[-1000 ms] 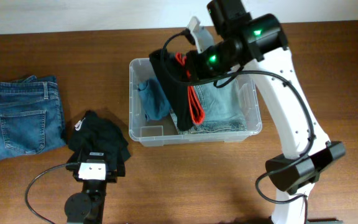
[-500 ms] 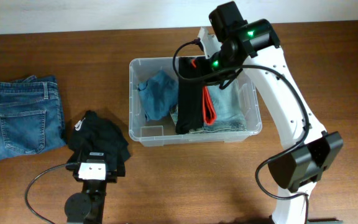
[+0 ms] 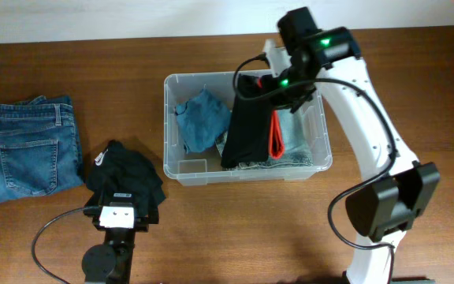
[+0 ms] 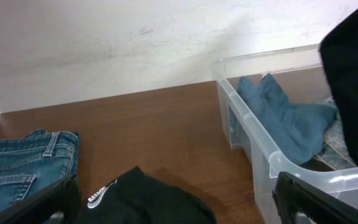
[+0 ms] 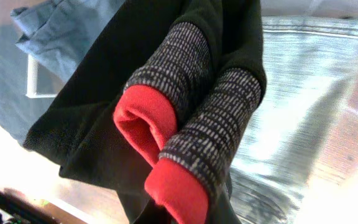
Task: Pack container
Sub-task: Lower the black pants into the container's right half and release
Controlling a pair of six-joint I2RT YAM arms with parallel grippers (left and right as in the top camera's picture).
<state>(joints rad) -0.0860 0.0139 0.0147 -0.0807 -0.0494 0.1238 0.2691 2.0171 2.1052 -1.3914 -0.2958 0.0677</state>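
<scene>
My right gripper is above the light jeans, so next it should swing aside, then move toward the blue cloth and down, and let go of the black garment onto the jeans.
The clear plastic container stands mid-table and holds a crumpled blue cloth at its left and folded light jeans at its right. My right gripper is shut on a black garment with red cuffs that hangs over the container's middle; in the right wrist view the garment covers the fingers. My left gripper is open and empty above the table's front, with a black garment with a white logo on the table just beyond and below it. The container's near wall shows in the left wrist view.
Folded dark blue jeans lie at the far left of the wooden table. The black logo garment lies left of the container, at the left arm's gripper. The right arm arches over the container's right side.
My right gripper has moved right and lowered the black red-cuffed garment from over the container's back left towards its middle, so the garment now hangs straighter. The left arm has not moved.
</scene>
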